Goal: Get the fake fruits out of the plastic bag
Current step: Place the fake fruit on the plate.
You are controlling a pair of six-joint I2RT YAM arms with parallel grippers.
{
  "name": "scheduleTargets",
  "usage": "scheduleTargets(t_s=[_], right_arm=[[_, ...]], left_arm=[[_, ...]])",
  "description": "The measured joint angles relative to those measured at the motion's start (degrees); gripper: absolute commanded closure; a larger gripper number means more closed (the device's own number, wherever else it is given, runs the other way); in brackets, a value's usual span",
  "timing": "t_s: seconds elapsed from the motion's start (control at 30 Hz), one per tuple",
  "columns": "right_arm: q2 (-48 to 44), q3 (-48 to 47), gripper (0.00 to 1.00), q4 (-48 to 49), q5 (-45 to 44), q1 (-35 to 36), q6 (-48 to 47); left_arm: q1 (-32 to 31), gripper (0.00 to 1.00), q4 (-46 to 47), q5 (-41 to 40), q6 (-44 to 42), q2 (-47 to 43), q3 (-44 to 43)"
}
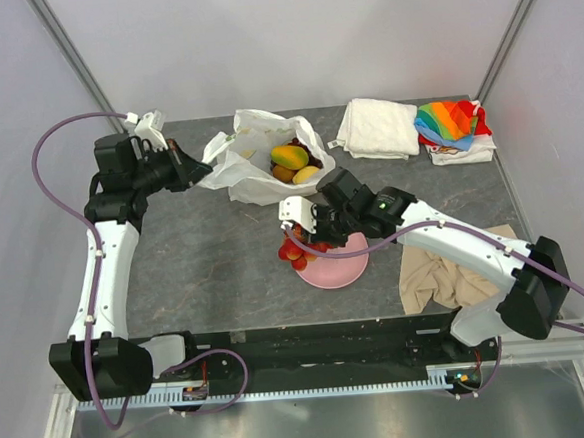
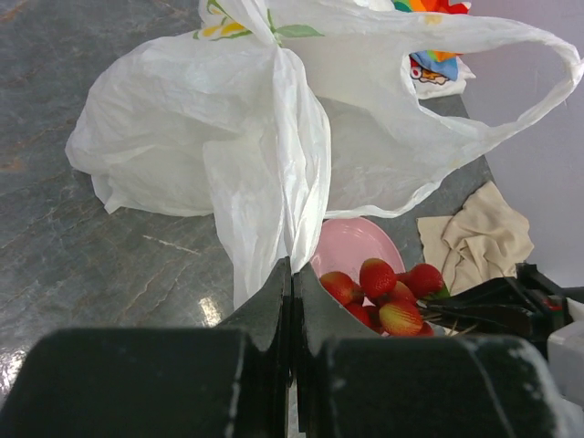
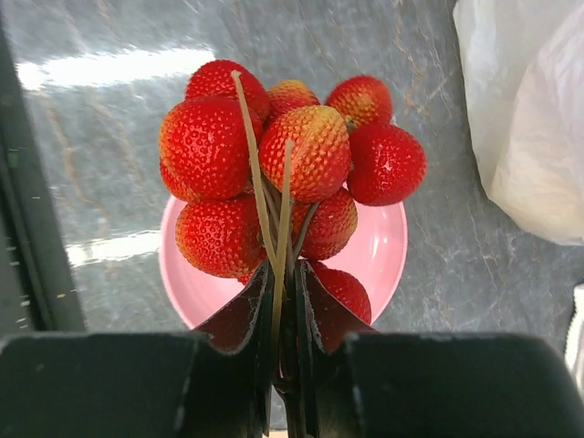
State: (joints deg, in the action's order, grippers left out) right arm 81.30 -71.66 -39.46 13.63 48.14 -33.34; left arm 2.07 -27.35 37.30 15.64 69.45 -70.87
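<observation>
The red fruit cluster (image 3: 292, 155) still hangs above the pink plate. I will next lower my right gripper toward the plate below and let go of the thin stems.
The white plastic bag (image 1: 258, 166) lies at the back centre with its mouth open. Inside it I see an orange-green mango (image 1: 289, 156) and a yellow fruit (image 1: 307, 174). My left gripper (image 1: 202, 172) is shut on the bag's left edge, and the film runs between its jaws in the left wrist view (image 2: 292, 274). My right gripper (image 1: 310, 240) is shut on the stems of a red fruit cluster (image 3: 292, 155). It holds the cluster just above the pink plate (image 1: 338, 268). The plate (image 3: 388, 260) shows under the cluster in the right wrist view.
A folded white cloth (image 1: 378, 128) and a rainbow cloth (image 1: 451, 123) lie at the back right. A crumpled beige cloth (image 1: 441, 274) lies right of the plate. Grey walls stand on both sides.
</observation>
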Motion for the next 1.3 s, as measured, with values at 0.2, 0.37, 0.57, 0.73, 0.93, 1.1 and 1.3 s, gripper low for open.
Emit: scheduleTargets(t_s=[0.2,0.37,0.57,0.73,0.93,1.1,1.3], right_arm=[[2.64,2.69,1.00,5.68,-3.69,-0.02,-0.98],[3.43,4.81,1.00,9.33,-5.95,-0.02,-0.81],[5.57,6.99,1.00,11.89,-7.78,-0.04,0.76],[6.99,7.87,1.00,12.74,-8.17,-0.02,2.03],[8.59,7.89,0.86,12.83,-8.11,-0.02,3.37],[9.73,7.87,0.69,12.11,-8.11,-0.02,4.44],[9.94,7.17,0.48,9.18,-8.00,-0.02,5.25]], left_arm=[[1.18,0.98,-0.02,-0.79,-0.31,-0.11,0.57],[1.62,0.98,-0.22,-1.18,-0.33,-0.11,1.20],[1.90,0.98,-0.20,-1.20,-0.35,-0.13,1.42],[1.99,0.98,-0.24,-1.20,-0.37,-0.13,1.62],[1.99,0.98,-0.24,-1.20,-0.50,-0.13,1.62],[1.99,0.98,-0.22,-1.20,-0.74,-0.13,1.62],[1.99,0.98,-0.22,-1.20,-0.74,-0.13,1.62]])
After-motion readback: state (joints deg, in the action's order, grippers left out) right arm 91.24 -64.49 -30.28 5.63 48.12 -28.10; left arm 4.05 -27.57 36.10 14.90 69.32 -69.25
